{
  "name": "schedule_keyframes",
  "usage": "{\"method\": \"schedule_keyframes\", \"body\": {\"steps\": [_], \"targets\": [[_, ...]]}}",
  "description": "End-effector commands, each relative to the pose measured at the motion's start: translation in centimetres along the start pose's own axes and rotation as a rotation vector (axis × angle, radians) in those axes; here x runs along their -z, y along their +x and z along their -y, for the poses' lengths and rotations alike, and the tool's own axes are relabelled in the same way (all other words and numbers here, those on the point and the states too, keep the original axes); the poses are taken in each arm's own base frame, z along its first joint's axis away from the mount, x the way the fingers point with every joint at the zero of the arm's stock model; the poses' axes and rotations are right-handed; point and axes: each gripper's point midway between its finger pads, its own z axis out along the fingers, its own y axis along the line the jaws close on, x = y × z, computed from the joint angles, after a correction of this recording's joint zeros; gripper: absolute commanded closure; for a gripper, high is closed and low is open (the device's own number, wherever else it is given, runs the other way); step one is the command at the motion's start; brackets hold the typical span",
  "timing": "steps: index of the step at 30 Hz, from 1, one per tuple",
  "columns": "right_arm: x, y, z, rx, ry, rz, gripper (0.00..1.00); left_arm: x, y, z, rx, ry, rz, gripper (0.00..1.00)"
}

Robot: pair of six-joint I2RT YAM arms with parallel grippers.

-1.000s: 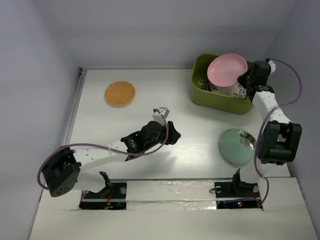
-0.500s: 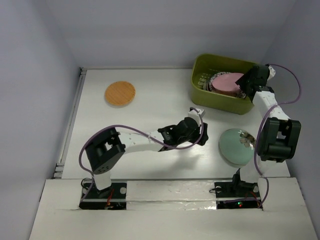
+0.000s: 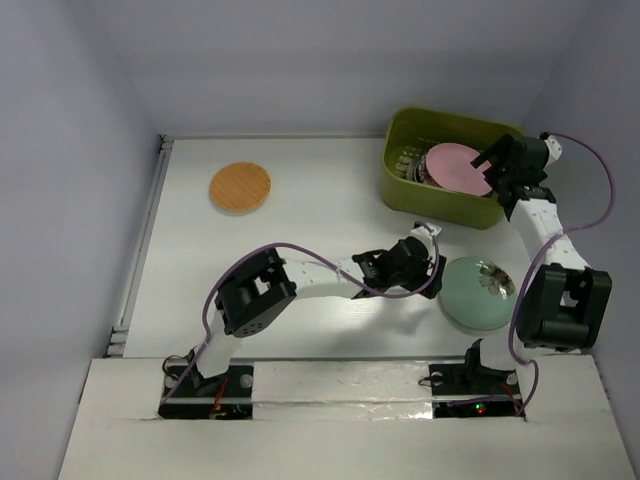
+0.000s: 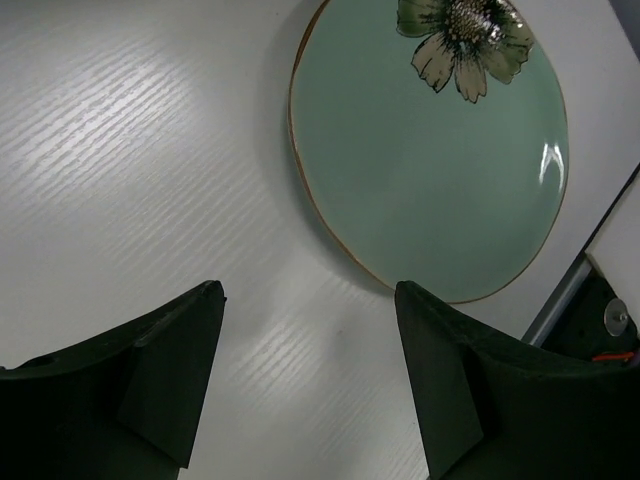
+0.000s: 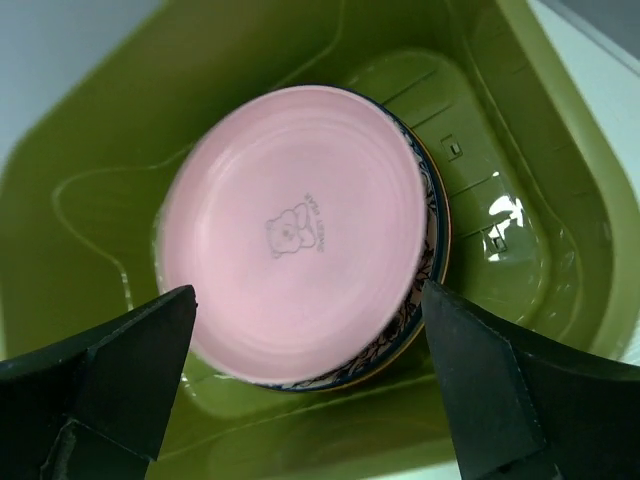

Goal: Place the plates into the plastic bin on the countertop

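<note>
The left gripper's open fingers are still short of the mint green plate's nearest rim, so the gripper will next go down toward the right in the top view, with its fingers on both sides of that rim.
The pink plate lies right side up in the olive-green plastic bin, on top of a blue-rimmed patterned plate. My right gripper hovers open just above the pink plate and holds nothing. A mint green plate with a flower print lies on the white countertop. My left gripper is open and empty over bare counter, just short of that plate's left rim. At the back left lies a wood-tan plate.
A metal rail runs along the countertop's left edge. Grey walls close in the back and both sides. The right arm's elbow stands right of the mint plate, and the left arm stretches across the counter's middle.
The right gripper opened and let go of the pink plate, which dropped from tilted to flat in the bin. The left arm swept right to the mint plate, its jaws widening.
</note>
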Motion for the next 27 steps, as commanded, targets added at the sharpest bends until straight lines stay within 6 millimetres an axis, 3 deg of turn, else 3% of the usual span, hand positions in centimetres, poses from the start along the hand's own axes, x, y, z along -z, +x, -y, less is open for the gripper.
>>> {"method": "schedule_keyframes", "body": {"steps": [1,3,5,6,7,9,10,11,18,24,27], "targets": [[1.4,-2.1,-0.9,-0.026,-0.045,0.078,0.0,-0.5,-1.3,1.9,-0.022,0.05,0.012,0.33],[2.1,-2.1,-1.0,-0.039,-0.059,0.082,0.01,-1.4,-0.5,1.4,-0.031,0.035,-0.012,0.33],[4.1,-3.2,-2.1,-0.051,-0.127,0.114,0.07,-1.8,-0.5,2.0,-0.038,0.053,-0.029,0.33],[4.9,-3.1,-2.2,-0.058,-0.152,0.124,0.32,-2.3,0.0,1.8,-0.044,0.054,-0.042,0.33],[7.1,-4.3,-3.1,-0.07,-0.21,0.159,0.49,-2.5,-0.3,2.1,-0.047,0.06,-0.039,0.33],[8.9,-4.2,-3.4,-0.078,-0.265,0.176,0.72,-3.4,0.6,1.6,-0.057,0.05,-0.059,0.35],[10.1,-4.6,-4.2,-0.083,-0.32,0.195,0.73,-3.8,0.3,1.7,-0.062,0.048,-0.052,0.35],[12.2,-5.6,-4.9,-0.09,-0.379,0.236,0.72,-4.6,1.4,1.0,-0.067,0.029,-0.081,0.36],[15.9,-2.4,-5.7,-0.078,-0.551,0.182,0.65,-7.5,3.5,1.4,-0.023,0.069,-0.123,0.45],[15.9,1.5,-4.9,-0.077,-0.601,0.111,0.64,-8.4,5.0,0.1,0.124,0.132,-0.145,0.63],[15.8,2.4,-4.3,-0.078,-0.602,0.099,0.63,-8.6,5.4,-1.2,0.179,0.143,-0.134,0.79]]}}
